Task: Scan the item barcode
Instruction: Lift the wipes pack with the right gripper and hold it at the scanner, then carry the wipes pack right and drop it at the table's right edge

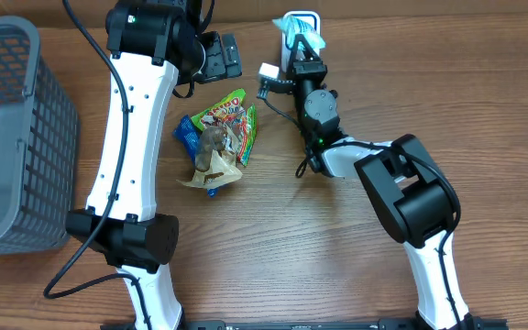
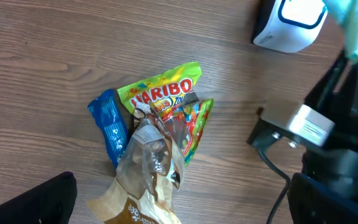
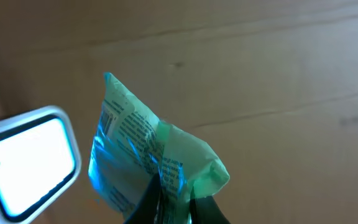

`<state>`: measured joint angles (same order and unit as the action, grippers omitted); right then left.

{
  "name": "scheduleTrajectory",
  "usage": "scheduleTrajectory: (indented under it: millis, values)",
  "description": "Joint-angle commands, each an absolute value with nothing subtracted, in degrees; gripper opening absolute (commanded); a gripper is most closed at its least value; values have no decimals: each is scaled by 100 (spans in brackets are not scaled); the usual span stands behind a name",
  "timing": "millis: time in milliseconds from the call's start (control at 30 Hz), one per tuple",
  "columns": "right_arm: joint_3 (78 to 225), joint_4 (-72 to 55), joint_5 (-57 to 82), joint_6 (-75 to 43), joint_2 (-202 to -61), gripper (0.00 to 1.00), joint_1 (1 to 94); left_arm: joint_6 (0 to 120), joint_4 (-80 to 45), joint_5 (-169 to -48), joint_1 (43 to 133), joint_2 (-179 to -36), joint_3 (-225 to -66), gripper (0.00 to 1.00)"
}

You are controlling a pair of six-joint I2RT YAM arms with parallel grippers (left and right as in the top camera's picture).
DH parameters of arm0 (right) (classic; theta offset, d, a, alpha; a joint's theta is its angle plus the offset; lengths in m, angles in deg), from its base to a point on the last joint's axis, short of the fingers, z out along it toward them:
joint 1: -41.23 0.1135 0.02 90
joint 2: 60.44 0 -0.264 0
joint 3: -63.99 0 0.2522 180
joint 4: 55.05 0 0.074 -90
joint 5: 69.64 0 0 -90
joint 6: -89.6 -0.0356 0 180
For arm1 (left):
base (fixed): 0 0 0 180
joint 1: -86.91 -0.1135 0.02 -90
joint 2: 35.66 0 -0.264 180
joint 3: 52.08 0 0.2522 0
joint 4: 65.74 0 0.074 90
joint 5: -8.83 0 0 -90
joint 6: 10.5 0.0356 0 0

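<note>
My right gripper holds the packet and needs to carry it away from the scanner [image 1: 299,16], back and down to the right in the overhead view, because the wood there is bare.
My right gripper [image 3: 171,206] is shut on a teal-green packet [image 3: 148,149] with printed text, held up just right of the white barcode scanner [image 3: 28,163], whose window glows white. From overhead, the packet [image 1: 304,38] sits right in front of the scanner [image 1: 299,16] at the table's far edge, with the right gripper [image 1: 293,55] below it. My left gripper [image 2: 179,211] hangs open above a snack pile: a Haribo bag [image 2: 166,93], a blue packet [image 2: 107,124] and a brown bag [image 2: 145,186]. Its dark fingers [image 2: 39,202] show at the bottom corners.
A grey plastic basket [image 1: 7,137] stands at the left edge of the wooden table. The snack pile [image 1: 216,137] lies in the middle, between the two arms. The right arm's cable [image 2: 272,168] loops down near the left gripper's right finger.
</note>
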<state>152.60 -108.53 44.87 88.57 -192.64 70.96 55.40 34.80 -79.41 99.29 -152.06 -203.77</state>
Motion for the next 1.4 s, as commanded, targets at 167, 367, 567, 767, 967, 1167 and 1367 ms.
scheduleTrajectory:
  millis: [167,367,567,767,967,1167,1367]
  values:
    - [15358,-10958,5265,8239,-18108,4,6998,5481,3471,-7969,9968,-15258,-20362,100]
    - [15358,-9426,7409,6864,-16589,4,6627,5481,3471,-7967,9968,-15258,-20362,100]
    - [15358,-6010,10052,3365,-15900,4,5903,5481,3473,-7967,9968,-15258,-20362,100]
    - [15358,-2038,7897,287,-15848,4,5239,5481,3471,-7967,9968,-15258,-20362,100]
    - [15358,-782,4957,-1444,-15638,4,4106,5481,3473,-7967,9968,-15258,-20362,100]
    - [15356,377,1840,-2596,-15550,4,2432,5481,3473,-7969,9968,-15258,-20362,100]
    - [15153,1008,349,-2722,-15577,4,1088,5481,3473,-7967,9968,-15258,-20362,100]
